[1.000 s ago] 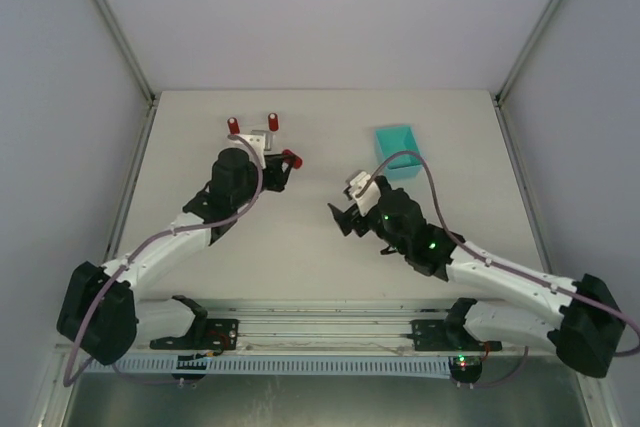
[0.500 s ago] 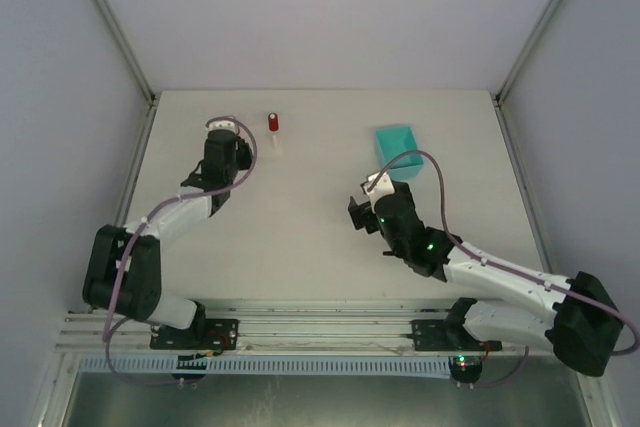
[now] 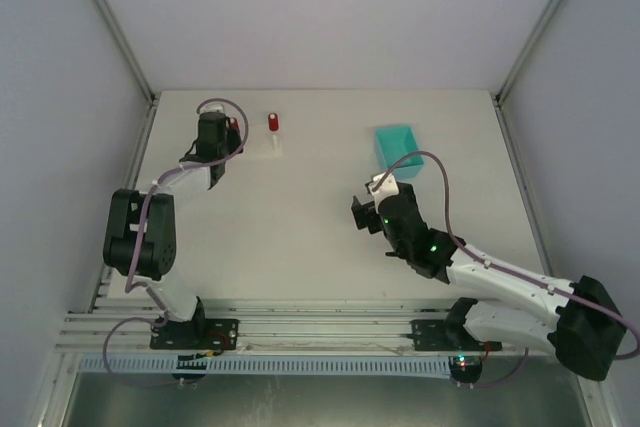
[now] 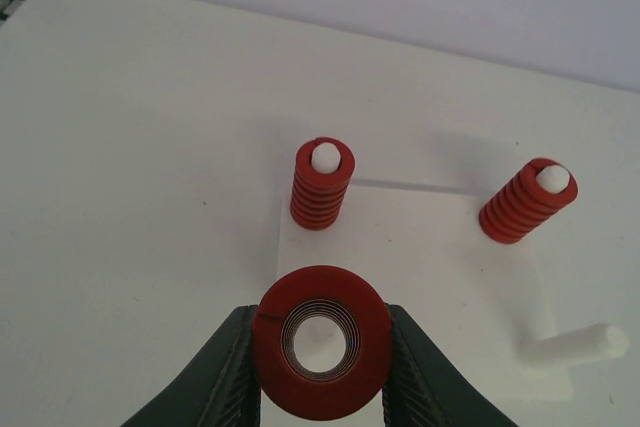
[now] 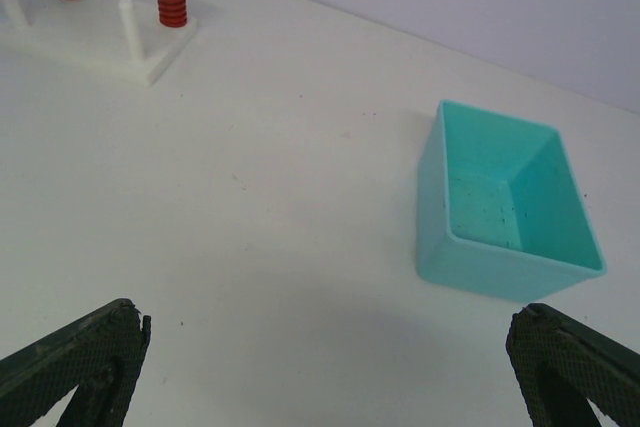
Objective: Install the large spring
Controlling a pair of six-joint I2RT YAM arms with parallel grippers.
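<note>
Both far pegs are filled, so my left gripper should next lower its large spring over a bare peg (image 4: 573, 346) below at the base's near corner and release it.
My left gripper (image 4: 321, 387) is shut on the large red spring (image 4: 321, 342), seen end-on, with a finger on each side. It hangs over the near part of the white peg base (image 4: 420, 247). Two more red springs sit on pegs beyond it (image 4: 322, 185) (image 4: 527, 202). A bare white peg (image 4: 573, 346) stands at the right. In the top view the left gripper (image 3: 222, 139) is at the base's left end (image 3: 272, 147), and the large spring is hidden under the wrist. My right gripper (image 5: 325, 367) is open and empty over bare table (image 3: 362, 215).
An empty teal bin (image 3: 397, 149) stands at the back right; it also shows in the right wrist view (image 5: 510, 202). The peg base shows far left in that view (image 5: 90, 42). White walls enclose the table on three sides.
My left arm has swung left and back, carrying the large spring from the base's right side to its left end. The right gripper has shifted slightly.
</note>
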